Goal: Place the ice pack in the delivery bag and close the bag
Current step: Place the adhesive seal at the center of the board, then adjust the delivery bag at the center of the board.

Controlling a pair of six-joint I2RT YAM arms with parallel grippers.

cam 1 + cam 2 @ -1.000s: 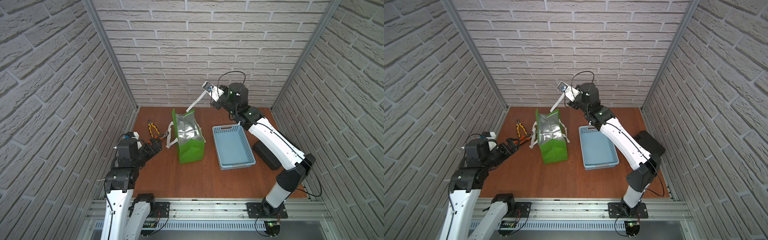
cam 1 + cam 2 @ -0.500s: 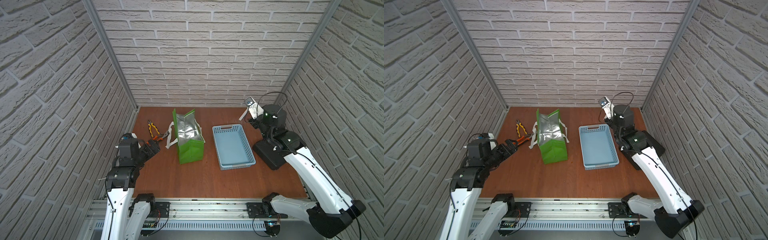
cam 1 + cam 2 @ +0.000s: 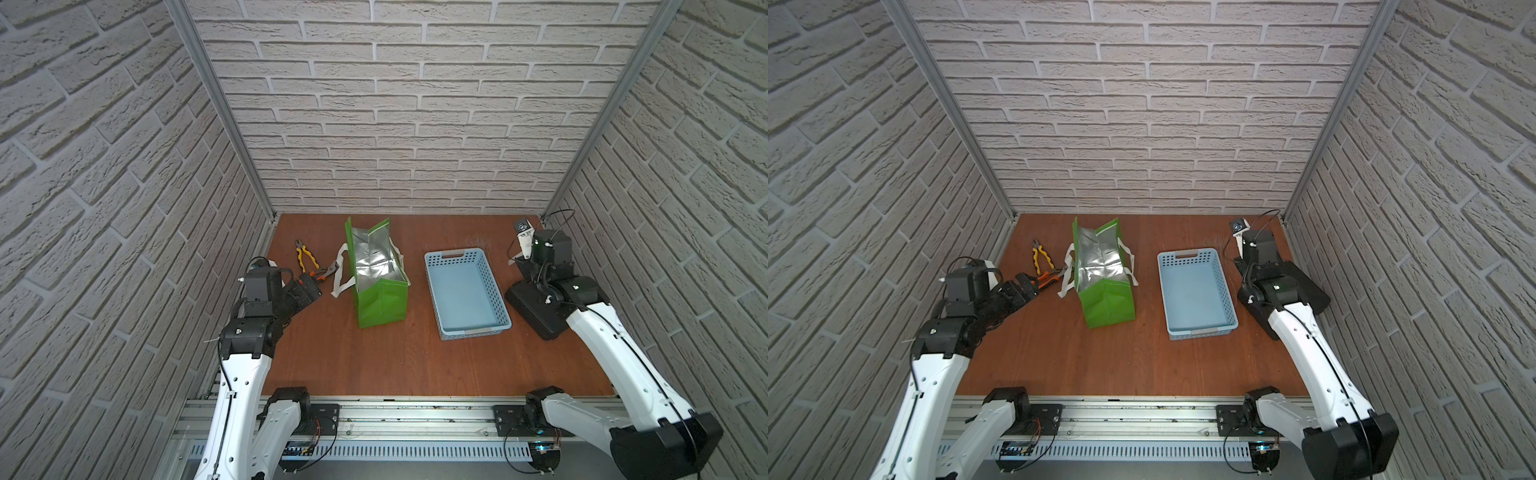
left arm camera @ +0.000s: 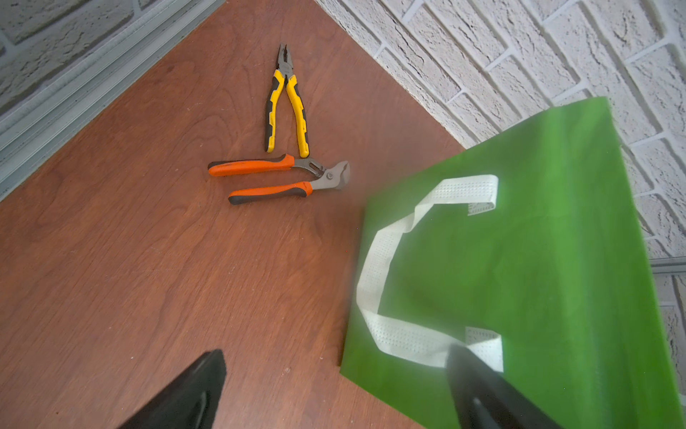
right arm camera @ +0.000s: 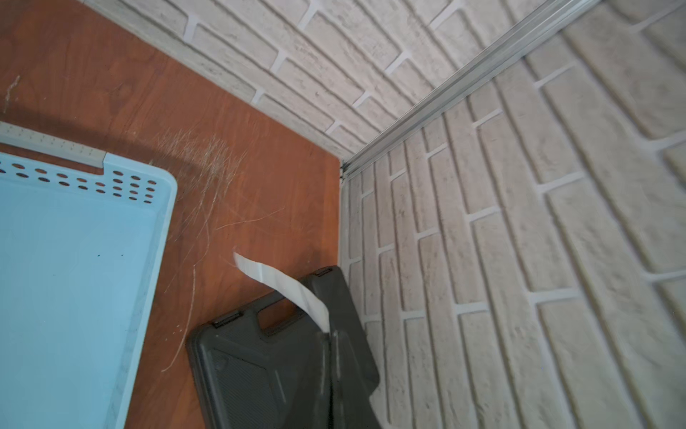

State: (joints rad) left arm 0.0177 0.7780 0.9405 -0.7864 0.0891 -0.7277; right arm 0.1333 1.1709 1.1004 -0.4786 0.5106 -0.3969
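The black case is below my right gripper, so I will lower it outward toward the bare wood between basket and case next and release the thin white strip [image 5: 282, 282].
The delivery bag [image 3: 380, 299] [image 3: 1108, 301] stands upright mid-table, bright green, its mouth open and silver lining showing. The ice pack is out of view in every frame. My left gripper [image 3: 309, 286] [image 4: 337, 356] hangs open low over the wood beside the bag's green side [image 4: 519, 267], one finger in front of a white handle [image 4: 375, 267]. My right gripper [image 3: 523, 266] [image 5: 330, 334] is in the far right corner above a black case, shut on a thin white strip [image 5: 282, 282] that curls out from between its jaws.
A light blue perforated basket [image 3: 496, 286] [image 5: 163, 208] lies right of the bag. The black plastic case [image 3: 536, 307] [image 5: 267, 371] lies by the right wall. Yellow pliers [image 4: 287, 107] and orange pliers [image 4: 274, 178] lie left of the bag. Brick walls close three sides.
My right arm has swung from high above the bag at the back to the far right corner and come down, jaws still shut on the white strip. The left arm has barely shifted.
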